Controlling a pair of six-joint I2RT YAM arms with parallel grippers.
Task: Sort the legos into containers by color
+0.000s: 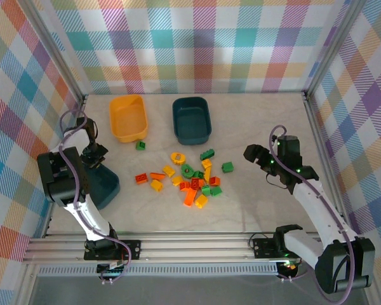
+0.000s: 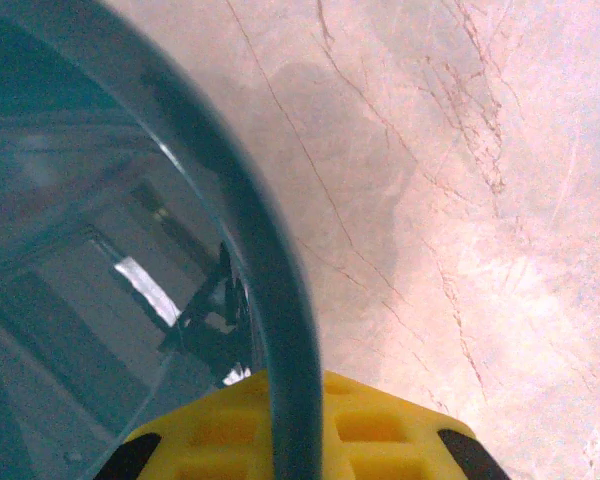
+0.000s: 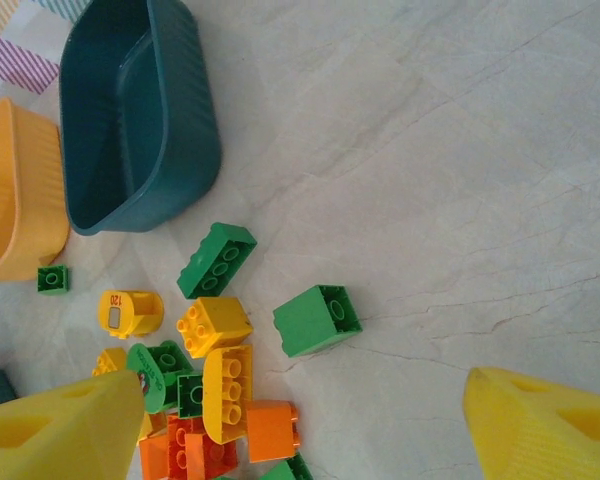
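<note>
The dark teal container goes outward in my left gripper next, for release by its rim beside the yellow-orange container (image 1: 116, 121), which stands outward of my gripper.
My left gripper (image 1: 96, 159) (image 2: 298, 432) is shut on the rim of a dark teal container (image 1: 109, 189) (image 2: 276, 330) at the table's left; the rim runs between its yellow fingers. The legos (image 1: 190, 178) lie in a loose heap of yellow, red-orange and green at the table's middle. A second teal container (image 1: 176, 121) (image 3: 195, 120) and a yellow-orange container (image 1: 116, 121) (image 3: 20, 205) stand behind the heap. My right gripper (image 1: 257, 154) (image 3: 300, 440) hovers open to the right of the heap, with a green brick (image 1: 227, 167) (image 3: 317, 319) lying ahead of its fingers.
One small green brick (image 1: 140, 145) (image 3: 52, 279) lies apart, just in front of the yellow-orange container. Aluminium frame rails (image 1: 178, 241) border the table, with plaid walls all round. Bare marble surface extends to the right of the heap, under my right arm.
</note>
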